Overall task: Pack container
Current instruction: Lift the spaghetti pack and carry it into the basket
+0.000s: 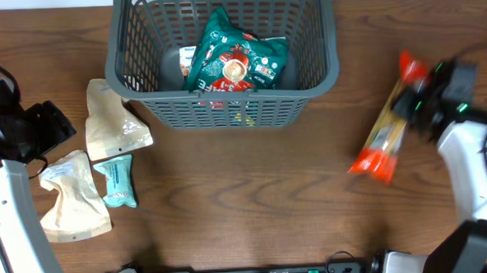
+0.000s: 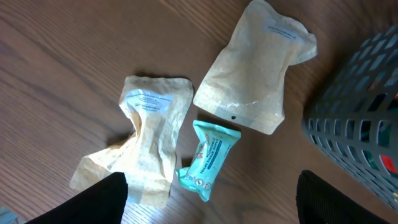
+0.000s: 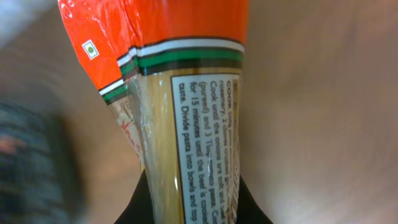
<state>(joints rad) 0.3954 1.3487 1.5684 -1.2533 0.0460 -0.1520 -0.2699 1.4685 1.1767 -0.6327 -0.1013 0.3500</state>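
Note:
I should next raise the spaghetti pack in my right gripper outward, swing it over the container's rim, turn it lengthwise and lower it inside, as the container's sides stand tall around it.
The dark grey slotted container stands at the back centre and holds a green snack bag. My right gripper is shut on a long pasta packet with orange ends, lifted off the table at the right. In the right wrist view that pasta packet fills the frame between my two fingers. My left gripper hangs open above two tan pouches and a small teal wipes pack at the left. Nothing sits between its fingers.
The container's lattice corner shows at the right of the left wrist view. The same tan pouches and teal pack lie left of the container in the overhead view. Bare wood spans the middle of the table.

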